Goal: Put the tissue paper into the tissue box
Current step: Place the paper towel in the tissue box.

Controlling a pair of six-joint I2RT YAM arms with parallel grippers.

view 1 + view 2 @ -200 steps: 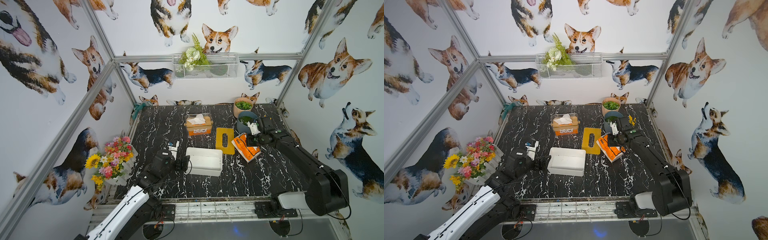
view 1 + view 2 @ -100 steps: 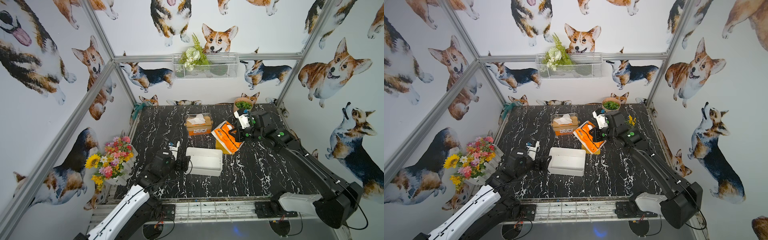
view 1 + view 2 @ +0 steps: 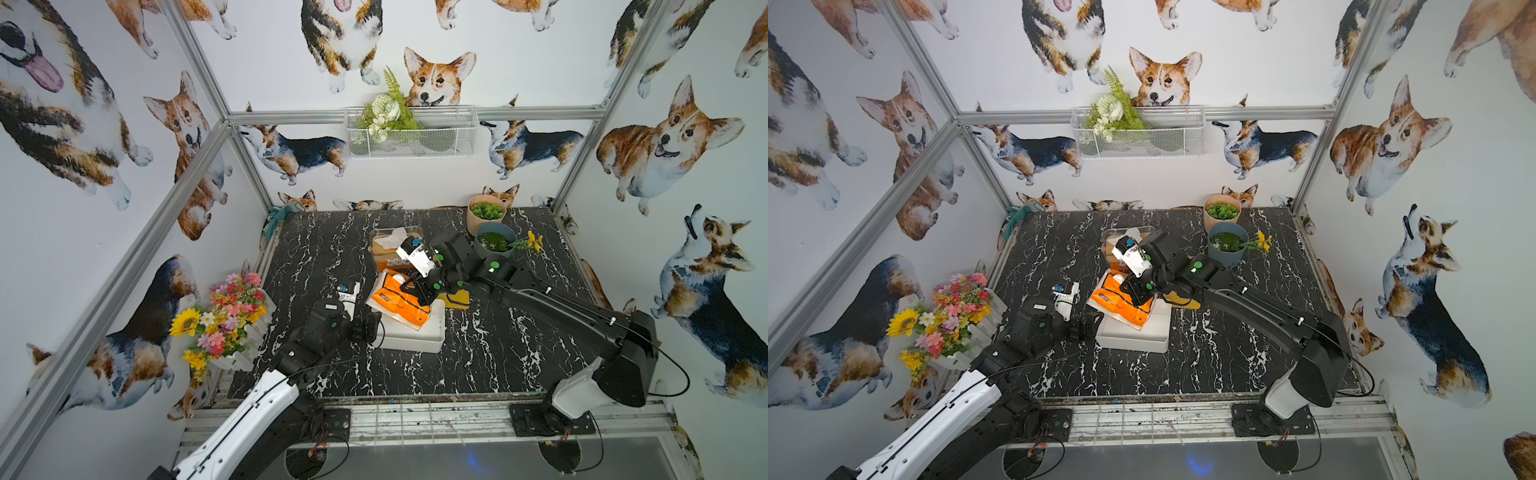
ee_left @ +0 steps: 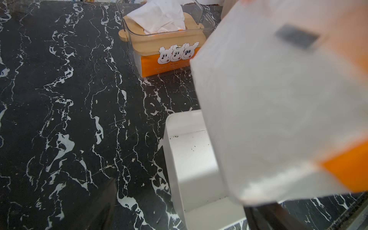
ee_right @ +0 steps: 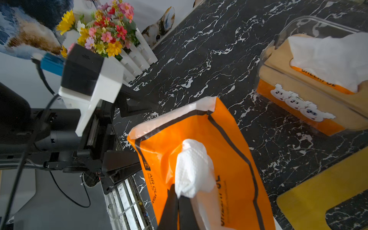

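My right gripper lowers the tilted pack into the box next and releases it there, since the bare inside of the white tissue box (image 3: 409, 336) lies below the gripper.
The tissue paper is an orange plastic pack (image 3: 395, 301) (image 3: 1117, 299) with a white tissue (image 5: 193, 165) poking from its slot. My right gripper (image 3: 409, 286) (image 5: 178, 197) is shut on the pack beside that tissue. It holds the pack tilted above the tissue box (image 3: 415, 336) (image 3: 1138, 332), a white open-topped tub. In the left wrist view the pack's pale underside (image 4: 278, 99) hangs over the box's bare inside (image 4: 191, 155). My left gripper (image 3: 370, 328) (image 4: 185, 215) is open at the box's left end, and the box's corner lies between its fingers.
A yellow lid (image 3: 457, 297) (image 5: 328, 191) lies flat right of the white box. A clear tissue holder (image 3: 386, 245) (image 4: 169, 39) with a wooden top stands behind. A flower planter (image 3: 224, 320) is at the left edge. Two plant pots (image 3: 486, 212) (image 3: 492, 243) are at the back right.
My right arm has lifted the orange pack from the table right of the yellow lid. It has carried the pack left to above the white box. The left arm has not moved.
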